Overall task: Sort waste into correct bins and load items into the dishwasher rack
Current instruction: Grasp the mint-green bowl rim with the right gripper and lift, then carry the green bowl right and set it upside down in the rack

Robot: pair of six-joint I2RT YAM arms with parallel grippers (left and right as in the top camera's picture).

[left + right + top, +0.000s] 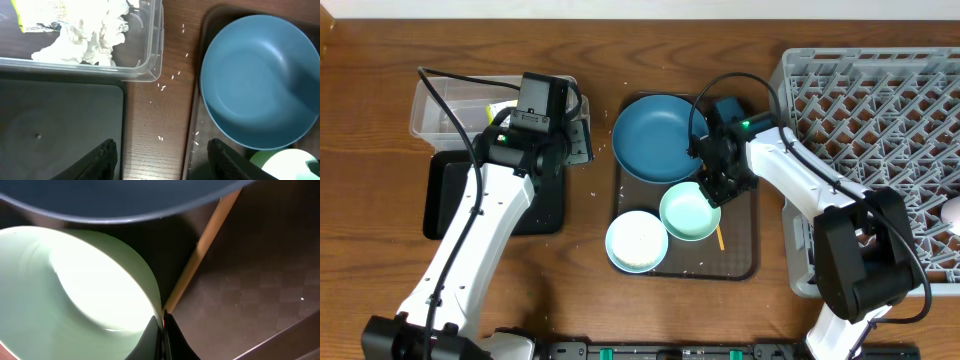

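I will next lift my right gripper, move it to the right in the overhead view and lower the mint-green bowl among the rack's wires beyond the cup, because those wires are empty.
My right gripper point(712, 185) point(164, 325) is shut on the rim of the mint-green bowl point(688, 212) point(65, 290), beside the thin yellow-orange stick point(200, 255) point(718, 237). The dark-blue dish point(655, 135) point(260, 75) lies just behind it, and the white bowl point(636, 240) sits in front left. My left gripper point(162, 155) point(578, 140) is open and empty over the wood between the black tray point(60, 125) and the brown tray. The clear tub point(145, 50) holds white tissues point(90, 35) and the yellow-green wrapper point(20, 12). Rice grains point(162, 87) lie on the wood. The pink-white cup point(952, 212) sits in the grey rack point(880, 100).
The brown serving tray point(740, 250) carries the dish, both bowls and the stick. The rack stands close to its right edge. The black tray point(445, 200) lies in front of the clear tub point(430, 110) at the left.
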